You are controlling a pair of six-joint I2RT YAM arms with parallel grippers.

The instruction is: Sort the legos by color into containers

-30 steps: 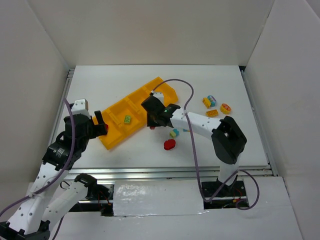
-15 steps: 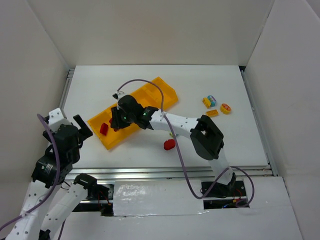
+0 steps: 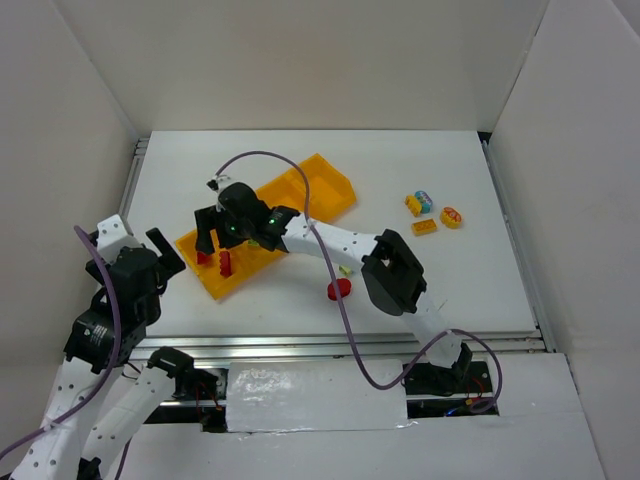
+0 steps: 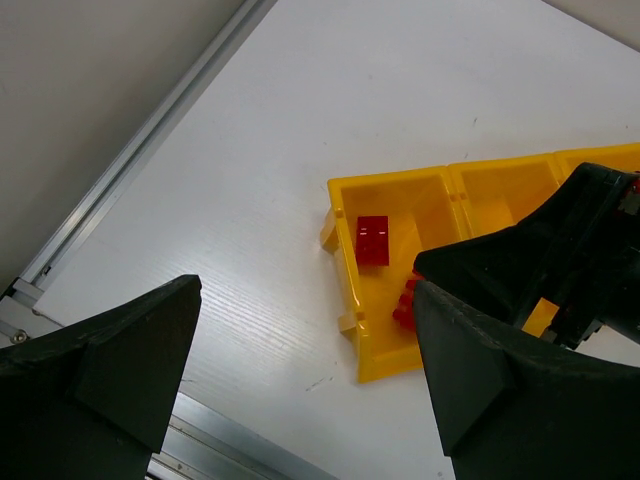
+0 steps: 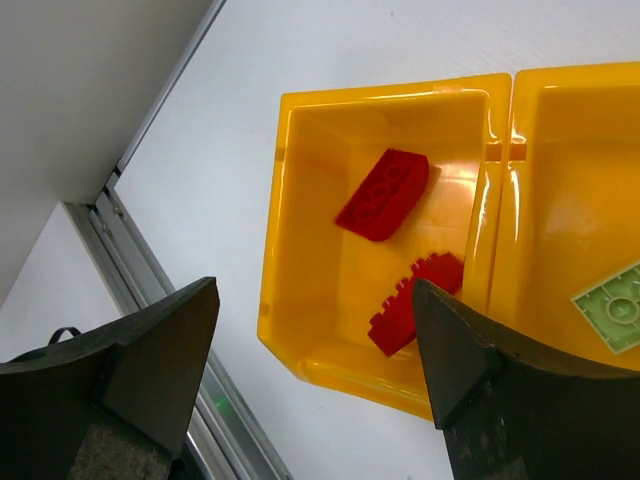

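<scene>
My right gripper needs to move back, to the right in the top view, and then down onto one red lego (image 3: 339, 289) on the table outside the tray.
The containers are one long orange-yellow tray (image 3: 300, 190) lying slantwise. My right gripper (image 3: 215, 245) hangs open over its near-left end compartment (image 5: 300, 110), holding nothing. Two red legos (image 5: 384, 193) (image 5: 415, 300) lie in that compartment, and a yellow-green lego (image 5: 615, 300) lies in the one beside it. My left gripper (image 3: 163, 252) stands open, just left of the tray end (image 4: 340, 190), apart from it. In the left wrist view a red lego (image 4: 373, 240) shows in the end compartment. Another red lego (image 3: 339, 289) and a small yellow-green one (image 3: 345, 270) rest on the table.
Several mixed-colour legos (image 3: 424, 226) lie in a cluster at the right of the table. The table's aluminium rail (image 4: 130, 160) runs along the left edge. White walls enclose the back and both sides. The right arm (image 3: 330, 240) stretches across the tray's near side.
My right gripper travelled left along the tray to the end compartment and opened, and a second red lego now lies there. The left arm drew back from the tray end.
</scene>
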